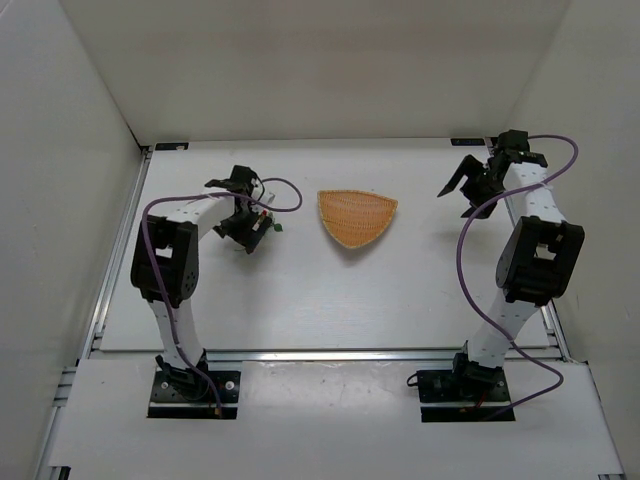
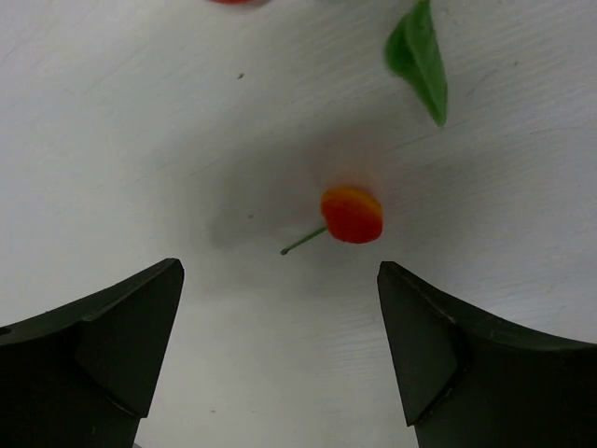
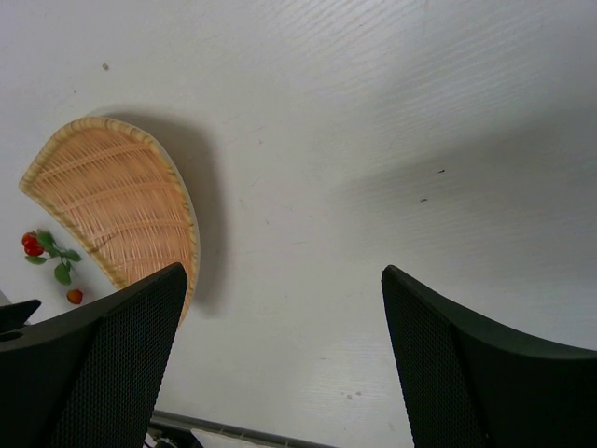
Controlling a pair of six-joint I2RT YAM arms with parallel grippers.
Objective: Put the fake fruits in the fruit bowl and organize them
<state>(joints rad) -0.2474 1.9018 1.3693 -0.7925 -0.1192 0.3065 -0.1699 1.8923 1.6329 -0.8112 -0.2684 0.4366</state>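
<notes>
My left gripper is above the cherry's red body, which lies off-center between the open fingers. It will next move down and toward the right in its wrist view to straddle the cherry.
The fruit bowl is an orange-tan woven basket lying empty in the middle of the table; it also shows in the right wrist view. A small red-orange cherry with a thin green stem lies on the table just ahead of my open left gripper, nearer its right finger. A green leaf lies beyond it, and another red fruit is cut off by the top edge. From above, my left gripper hovers over these fruits, left of the bowl. My right gripper is open and empty, raised to the right of the bowl.
White walls enclose the table on the left, back and right. A metal rail runs along the table's near edge. In the right wrist view a red cherry cluster with leaves and a lone ball lie beyond the bowl.
</notes>
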